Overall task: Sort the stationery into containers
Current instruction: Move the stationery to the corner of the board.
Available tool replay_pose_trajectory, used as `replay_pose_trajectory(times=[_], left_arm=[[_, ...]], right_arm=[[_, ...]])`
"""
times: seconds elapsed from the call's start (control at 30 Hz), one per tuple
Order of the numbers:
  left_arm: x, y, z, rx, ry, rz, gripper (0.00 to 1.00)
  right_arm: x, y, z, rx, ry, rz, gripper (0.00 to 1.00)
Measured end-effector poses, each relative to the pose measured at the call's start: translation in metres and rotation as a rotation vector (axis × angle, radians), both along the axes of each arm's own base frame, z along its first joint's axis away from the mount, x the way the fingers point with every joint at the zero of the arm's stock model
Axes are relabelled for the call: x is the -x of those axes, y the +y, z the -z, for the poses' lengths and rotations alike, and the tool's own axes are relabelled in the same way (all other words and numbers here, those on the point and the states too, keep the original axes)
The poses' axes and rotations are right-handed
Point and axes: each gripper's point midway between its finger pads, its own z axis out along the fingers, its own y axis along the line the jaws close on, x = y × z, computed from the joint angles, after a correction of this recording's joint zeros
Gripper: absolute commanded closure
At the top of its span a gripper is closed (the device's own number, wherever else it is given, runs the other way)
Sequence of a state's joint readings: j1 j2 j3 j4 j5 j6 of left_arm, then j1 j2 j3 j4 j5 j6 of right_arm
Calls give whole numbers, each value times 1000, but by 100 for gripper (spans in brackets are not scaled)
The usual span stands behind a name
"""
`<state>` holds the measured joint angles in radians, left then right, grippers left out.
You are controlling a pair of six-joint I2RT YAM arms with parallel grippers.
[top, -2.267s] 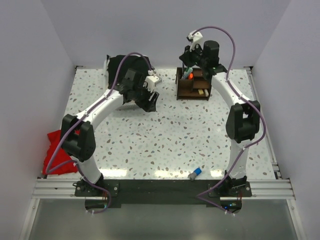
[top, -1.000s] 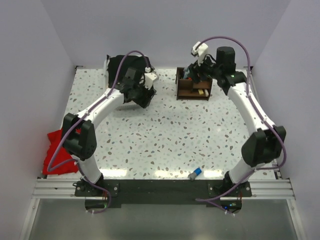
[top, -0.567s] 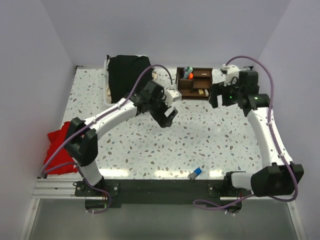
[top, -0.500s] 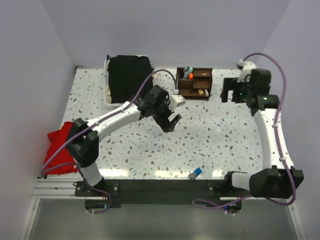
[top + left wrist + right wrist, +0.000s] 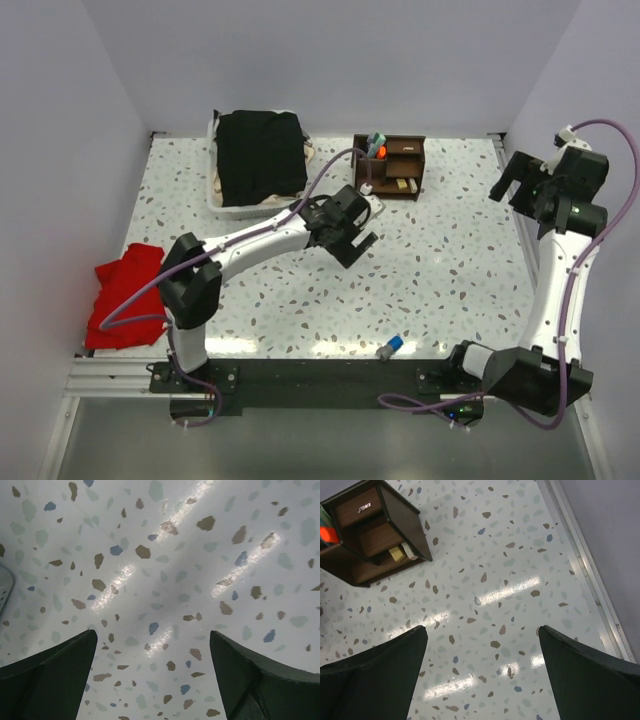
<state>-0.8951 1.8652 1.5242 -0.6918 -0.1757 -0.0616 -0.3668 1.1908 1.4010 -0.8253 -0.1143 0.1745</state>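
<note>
My left gripper will go back toward the front edge of the table and down onto the blue-and-grey cylinder's blue end [image 5: 396, 342], because this cylinder is still outside the organiser [image 5: 390, 166].
The dark brown organiser [image 5: 390, 166] stands at the back of the table. An orange-capped marker [image 5: 381, 151] and a pale green pen [image 5: 374, 140] stick up in its left compartment. In the right wrist view the organiser [image 5: 395, 510] sits at the top left with a tan eraser [image 5: 396, 553] on a lower shelf. A blue-grey glue stick [image 5: 390, 347] lies near the front edge. My left gripper [image 5: 357, 245] hangs open over bare table just in front of the organiser, nothing between its fingers [image 5: 50, 675]. My right gripper [image 5: 515, 192] is open by the right edge, empty [image 5: 482, 630].
A black cloth [image 5: 260, 155] covers a white tray at the back left. A red cloth [image 5: 125, 295] lies at the left edge. A metal rail [image 5: 585, 565] runs along the table's right side, close to my right gripper.
Left arm swung from the back-left tray to the middle of the table. Right arm pulled away from the organiser to the right edge. Both grippers opened wider.
</note>
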Motion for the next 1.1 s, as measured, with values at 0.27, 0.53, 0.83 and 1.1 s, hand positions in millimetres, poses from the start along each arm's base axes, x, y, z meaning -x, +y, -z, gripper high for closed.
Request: replay_pose_trajectory(times=[0.27,0.53,0.83,1.1], left_arm=[[71,-66,-18,134,114,180,4],[132,-93,-12,169,218,289,27],[173,-106,20,136,348,330,32],[201,-114,36,115,402,369,35]], right_arm=[[33,-5,-3,-76,45,37,2],[38,2,2,-196,97,20,2],[26,4,-20,-217,13,23,1],[28,7,-24,-220,-21,28,1]])
